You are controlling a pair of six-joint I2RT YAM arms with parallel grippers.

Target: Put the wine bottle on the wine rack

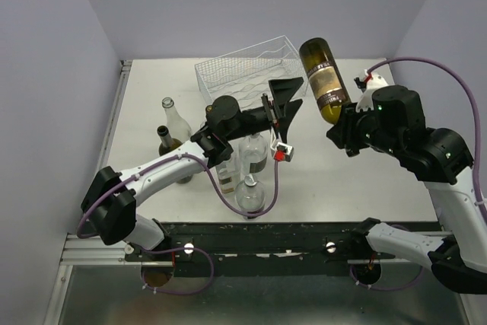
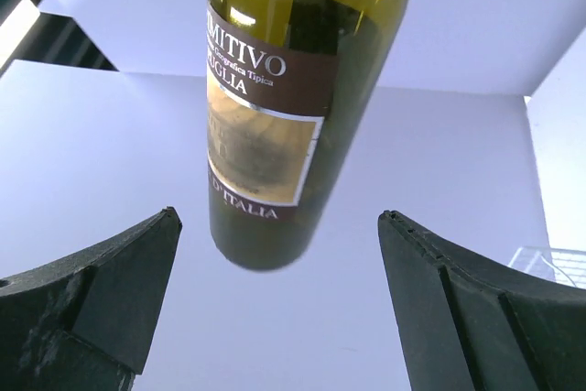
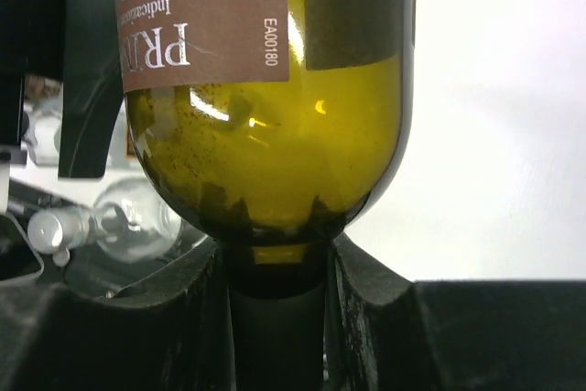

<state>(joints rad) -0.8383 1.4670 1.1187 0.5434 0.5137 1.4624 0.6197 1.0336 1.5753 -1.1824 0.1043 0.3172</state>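
Note:
My right gripper should next move down, outward and to the left in the top view to let go of the bottle on the rack's nearest end [image 1: 281, 67], which is empty.
My right gripper [image 1: 344, 121] is shut on the neck of a green wine bottle [image 1: 323, 80] with a brown label. It holds the bottle in the air, base up and away from me, just right of the white wire wine rack [image 1: 243, 70]. The right wrist view shows the bottle's shoulder [image 3: 265, 162] sitting on the fingers [image 3: 366, 290]. My left gripper [image 1: 291, 93] is open and empty, raised beside the bottle's left. The left wrist view shows the bottle's base [image 2: 275, 135] between and beyond the open jaws.
Several other bottles stand under my left arm: a clear one [image 1: 177, 121], a dark green one [image 1: 169, 144] and clear ones [image 1: 252, 159] near the table's middle. Grey walls close in the table on three sides.

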